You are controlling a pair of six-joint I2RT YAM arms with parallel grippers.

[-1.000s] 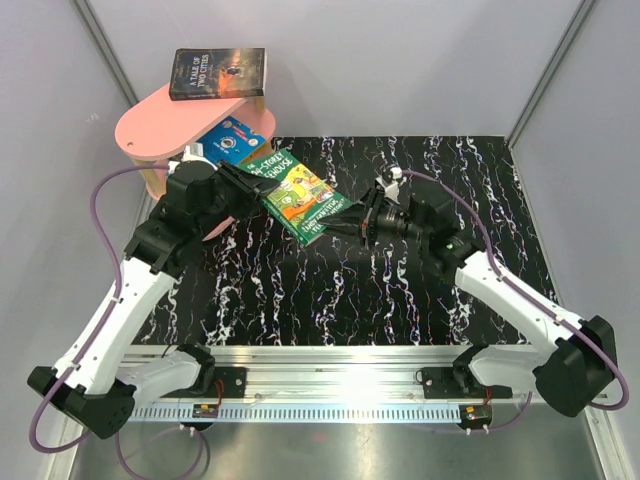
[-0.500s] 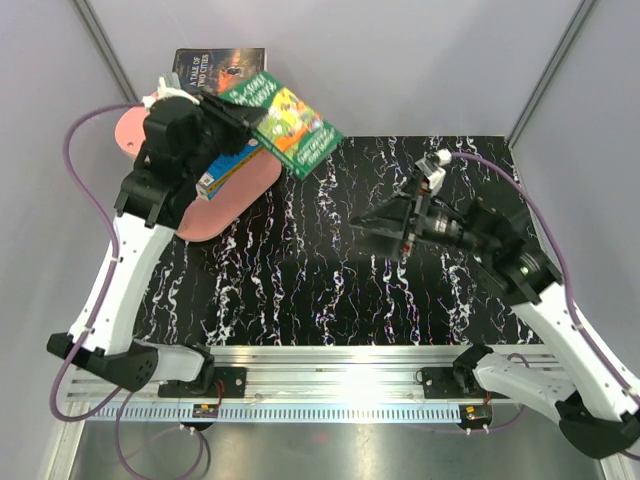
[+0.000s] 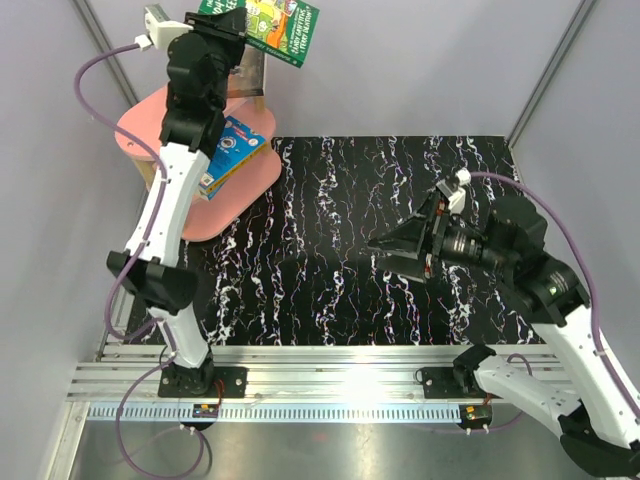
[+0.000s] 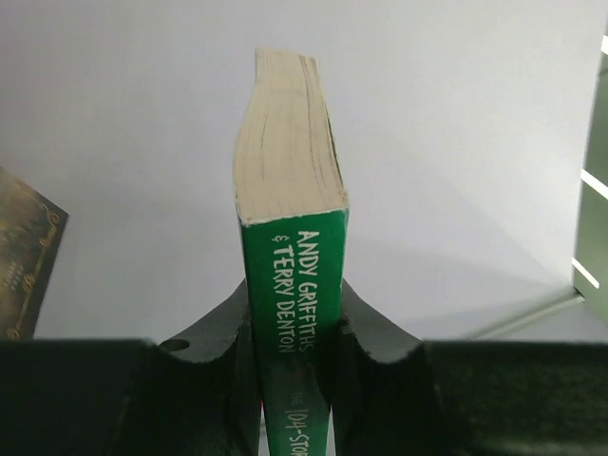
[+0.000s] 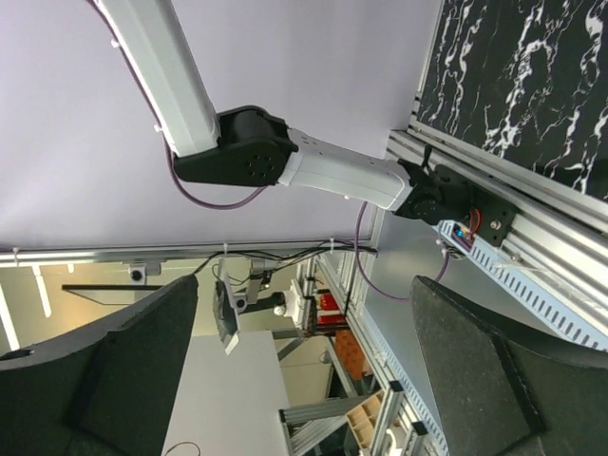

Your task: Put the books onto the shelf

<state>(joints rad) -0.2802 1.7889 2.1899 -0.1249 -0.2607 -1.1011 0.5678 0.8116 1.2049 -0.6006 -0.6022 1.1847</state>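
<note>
I should move my left gripper down and to the left in the top view next, onto the dark book, because the green book [image 3: 272,22] still sticks out past the shelf [image 3: 150,118].
My left gripper [image 3: 232,32] is raised high at the back left and is shut on a green book [image 3: 272,22], held above the shelf's top board. In the left wrist view that gripper [image 4: 293,318] pinches the green book [image 4: 290,161] by its spine end, page edges pointing away. The pink shelf [image 3: 150,118] stands at the back left. A blue book [image 3: 228,150] lies on its middle board. Of the dark book, only a corner [image 4: 21,252] shows in the left wrist view. My right gripper [image 3: 388,250] hovers open and empty over the mat, its fingers [image 5: 123,380] spread wide.
A black marbled mat [image 3: 400,180] covers the table. An aluminium rail [image 3: 330,365] carrying both arm bases runs along the near edge. Grey walls with slanted frame posts [image 3: 545,70] close in the back and sides. The shelf's lowest board [image 3: 225,205] juts onto the mat.
The left arm has lifted the green book from in front of the shelf to above its top board. The right gripper let go of that book, opened and drew back to the right.
</note>
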